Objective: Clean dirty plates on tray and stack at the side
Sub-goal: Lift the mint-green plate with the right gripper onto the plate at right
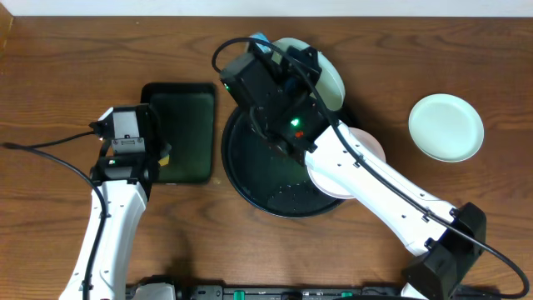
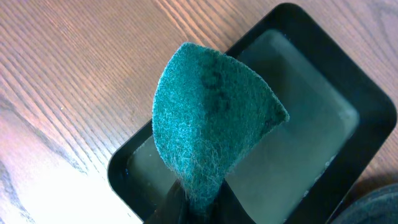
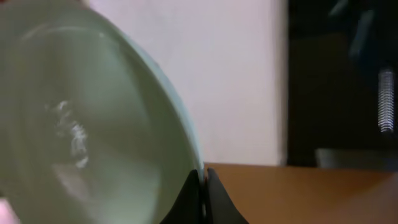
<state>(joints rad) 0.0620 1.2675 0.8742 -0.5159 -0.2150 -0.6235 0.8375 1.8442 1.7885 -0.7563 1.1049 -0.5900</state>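
The right gripper swings past the white plate next. It then lowers the held plate onto the second mint plate, since that one lies off the tray.
My right gripper is shut on the rim of a pale mint plate and holds it tilted on edge above the far rim of the round black tray. In the right wrist view the fingers pinch that plate's edge. A white plate lies at the tray's right side, partly hidden under my right arm. A second mint plate lies flat on the wood tabletop at the right. My left gripper is shut on a teal sponge, its fingers over the rectangular tray.
A smaller rectangular black tray lies left of the round one and fills the left wrist view. A cable runs across the table at the left. The table's far edge is close behind the held plate.
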